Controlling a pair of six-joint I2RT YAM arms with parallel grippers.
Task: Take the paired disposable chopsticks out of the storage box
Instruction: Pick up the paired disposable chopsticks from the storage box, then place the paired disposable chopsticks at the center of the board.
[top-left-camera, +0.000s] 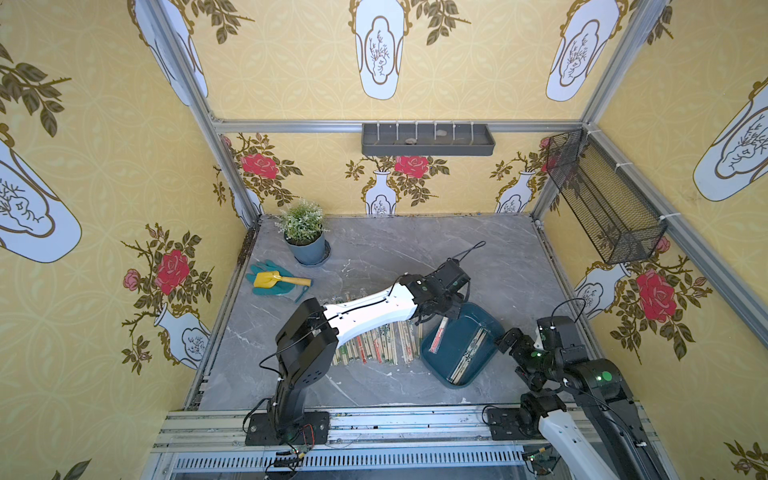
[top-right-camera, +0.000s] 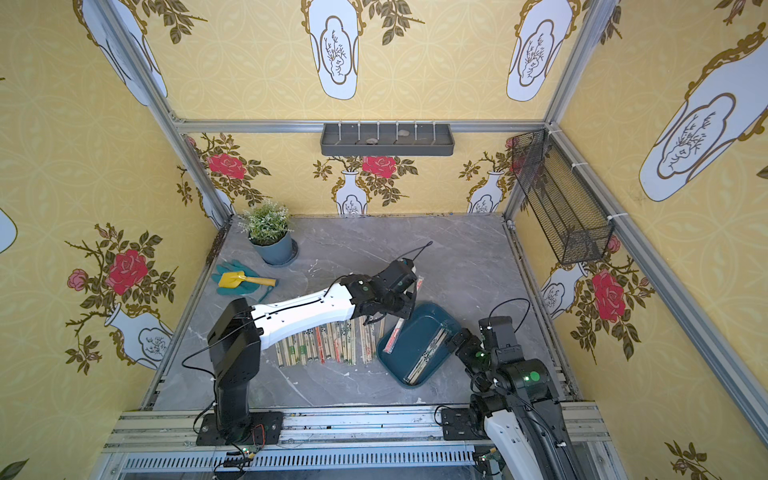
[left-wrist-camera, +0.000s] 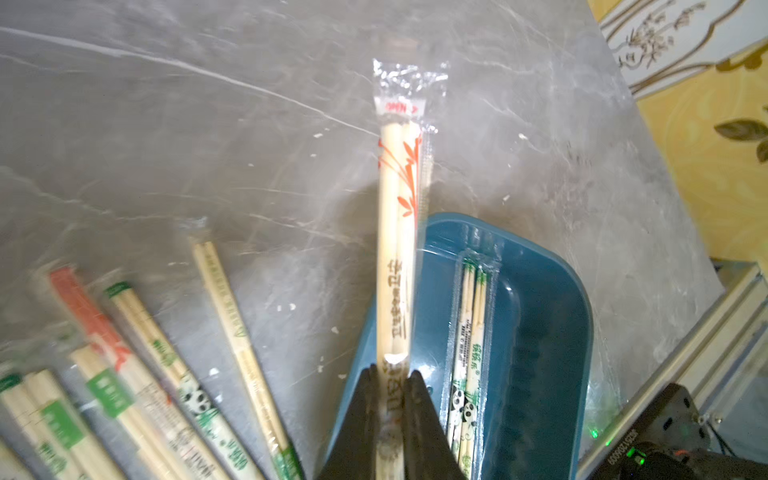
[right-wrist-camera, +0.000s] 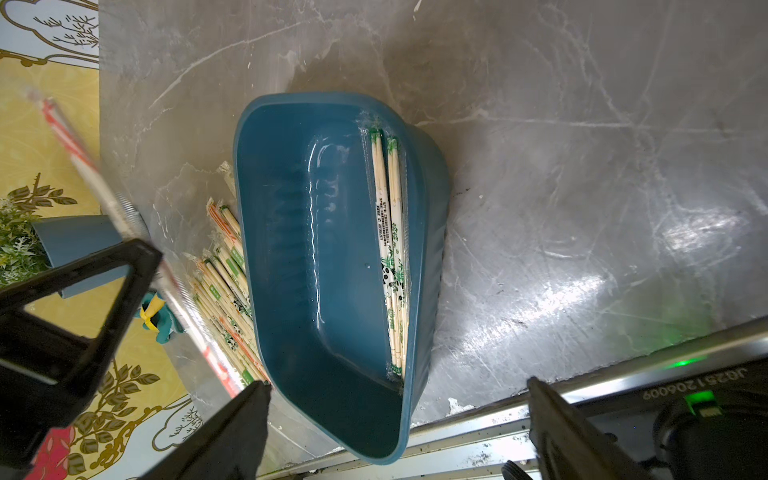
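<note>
The tabletop is bare beside the row's end farthest from the box, so my left gripper needs to carry the red-orange pair across the row and lower to release it there.
My left gripper (left-wrist-camera: 390, 378) (top-left-camera: 446, 311) is shut on a red-orange printed pair of disposable chopsticks (left-wrist-camera: 397, 249) (top-left-camera: 438, 336) (top-right-camera: 392, 337) (right-wrist-camera: 83, 162), held in the air over the left edge of the storage box (top-left-camera: 453, 353) (top-right-camera: 409, 353) (left-wrist-camera: 540, 332) (right-wrist-camera: 291, 249). Panda-printed pairs (top-left-camera: 469, 353) (left-wrist-camera: 467, 353) (right-wrist-camera: 390, 232) lie along the box's right wall. Several more sleeved pairs (top-left-camera: 374, 345) (top-right-camera: 324, 343) (left-wrist-camera: 145, 374) lie in a row on the table left of the box. My right gripper (right-wrist-camera: 399, 384) (top-left-camera: 505, 336) stands open by the box's near right corner, holding nothing.
A potted plant (top-left-camera: 305, 241) and teal gloves with a yellow trowel (top-left-camera: 274, 280) sit at the back left. A grey shelf (top-left-camera: 428, 139) hangs on the back wall, a black mesh basket (top-left-camera: 602, 199) on the right wall. A metal rail (top-left-camera: 374, 419) runs along the front edge.
</note>
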